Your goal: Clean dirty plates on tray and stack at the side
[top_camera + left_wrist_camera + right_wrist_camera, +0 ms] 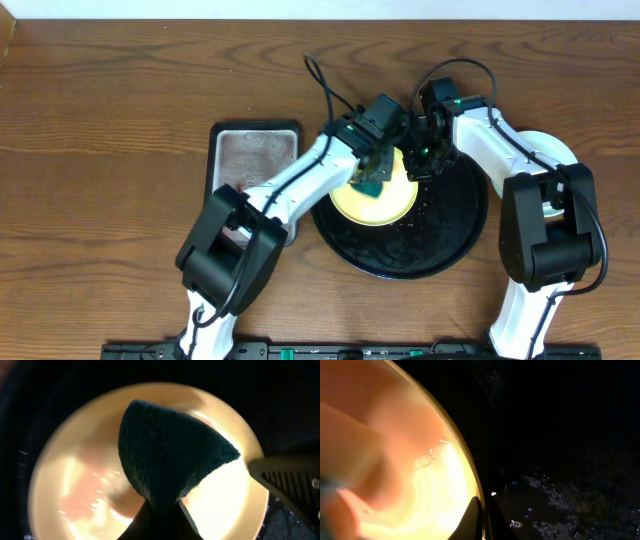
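Note:
My left gripper should next lift off the wiped plate, move across to the grey metal tray and put the sponge (pixel 167 450) down there, clear of the plate my right gripper needs to lift away.
A pale yellow plate (pixel 392 205) lies on the left part of the round black tray (pixel 450 235). My left gripper (pixel 374 176) is shut on a teal sponge (pixel 167 450) and holds it just above the plate (pixel 220 505). A faint red smear (pixel 85 492) shows on the plate's left side. My right gripper (pixel 425 160) is shut on the plate's rim (pixel 462 455) at its far right edge, one finger inside and one outside (pixel 482 517). A pale mint-white plate (pixel 548 148) lies off the tray at the right, partly hidden by the right arm.
A rectangular grey metal tray (pixel 255 160) lies left of the black tray, under the left arm. The black tray's floor (pixel 560 490) carries water droplets. The brown wooden table (pixel 120 120) surrounds everything.

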`<state>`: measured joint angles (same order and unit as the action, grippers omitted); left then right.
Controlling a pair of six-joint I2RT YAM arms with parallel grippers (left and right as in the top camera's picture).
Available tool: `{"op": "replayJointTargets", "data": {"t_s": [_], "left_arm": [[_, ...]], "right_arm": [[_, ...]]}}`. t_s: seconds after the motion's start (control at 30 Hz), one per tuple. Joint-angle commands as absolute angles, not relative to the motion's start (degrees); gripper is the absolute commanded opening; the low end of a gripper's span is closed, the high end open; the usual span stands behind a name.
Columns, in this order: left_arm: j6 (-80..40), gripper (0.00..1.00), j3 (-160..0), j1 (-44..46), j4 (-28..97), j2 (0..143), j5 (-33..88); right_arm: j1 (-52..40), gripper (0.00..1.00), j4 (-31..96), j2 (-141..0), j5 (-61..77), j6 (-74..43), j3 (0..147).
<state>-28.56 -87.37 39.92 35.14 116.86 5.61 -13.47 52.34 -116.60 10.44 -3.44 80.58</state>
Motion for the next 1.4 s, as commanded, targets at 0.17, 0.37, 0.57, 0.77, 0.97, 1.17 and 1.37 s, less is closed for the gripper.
{"op": "replayJointTargets", "data": {"t_s": [0.17,0.37,0.57,0.77,0.97,1.17,1.37], "left_arm": [[-33.08,0.07,-86.46,41.69,35.55,120.99,5.52],[-32.82,0.07,-86.48,40.88,43.46,120.70,-11.66],[-31.14,0.07,-87.00,39.90,43.46,113.40,-11.40],[-31.14,0.07,-87.00,37.67,43.97,103.53,-10.98],[-26.50,0.07,-86.28,26.37,47.79,101.27,-0.86],[-14.55,0.07,-83.37,15.57,49.19,102.80,1.17],[-10.02,0.08,-73.52,11.07,41.82,103.00,5.82]], "right_arm": [[-13.61,0.01,52.71,-114.98,9.67,-2.92,80.55],[-13.61,0.01,52.69,-114.98,9.67,-2.94,80.55],[-13.61,0.01,52.71,-114.98,9.67,-2.94,80.55],[-13.61,0.03,52.27,-115.02,9.67,-2.94,80.51],[-13.61,0.11,51.03,-115.28,9.69,-2.96,79.92],[-13.96,0.09,47.37,-115.42,11.20,-3.16,77.23],[-14.15,0.01,47.37,-115.31,10.92,-2.68,77.21]]}}
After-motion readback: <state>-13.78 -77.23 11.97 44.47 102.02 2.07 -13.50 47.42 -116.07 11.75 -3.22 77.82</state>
